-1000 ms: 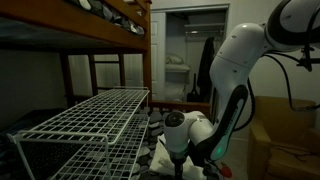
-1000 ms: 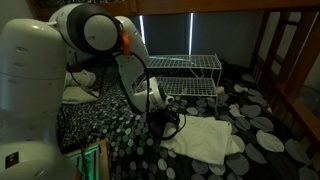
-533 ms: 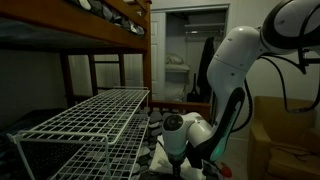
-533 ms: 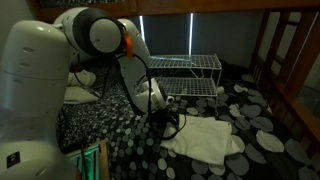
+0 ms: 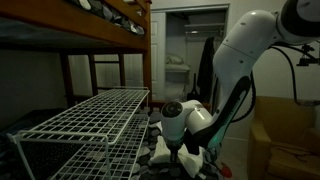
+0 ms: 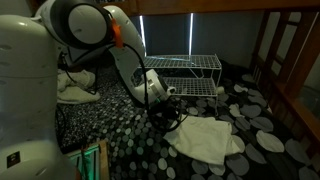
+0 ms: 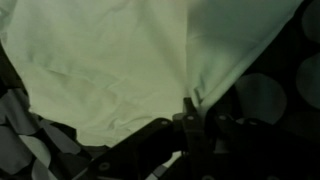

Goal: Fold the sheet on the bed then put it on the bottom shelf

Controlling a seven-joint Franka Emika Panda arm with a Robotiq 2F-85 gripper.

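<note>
The raised fold will next be lifted by the robot's gripper, carried outward and let go over the sheet's far part (image 6: 224, 132), because that part of the sheet spreads outward.
The white sheet (image 6: 210, 138) lies crumpled on the dotted bedspread, in front of the white wire shelf rack (image 6: 190, 66). The rack's lower level (image 6: 196, 89) shows under its top grid. My gripper (image 6: 172, 116) is down at the sheet's near corner. In the wrist view the sheet (image 7: 110, 60) fills most of the picture, and my gripper (image 7: 190, 108) is shut on a raised fold at its edge. In an exterior view the gripper (image 5: 186, 158) is low beside the wire rack (image 5: 90, 115), with a bit of sheet (image 5: 160, 150) next to it.
The wooden bunk frame (image 5: 110, 30) runs overhead and a wooden post (image 6: 285, 60) stands at the bed's side. A pillow (image 6: 75, 85) lies behind the arm. The dotted bedspread (image 6: 260, 135) spreads around the sheet.
The jaws have gone from open to shut on the sheet's edge. The arm has shifted slightly, and the sheet's near corner has risen a little.
</note>
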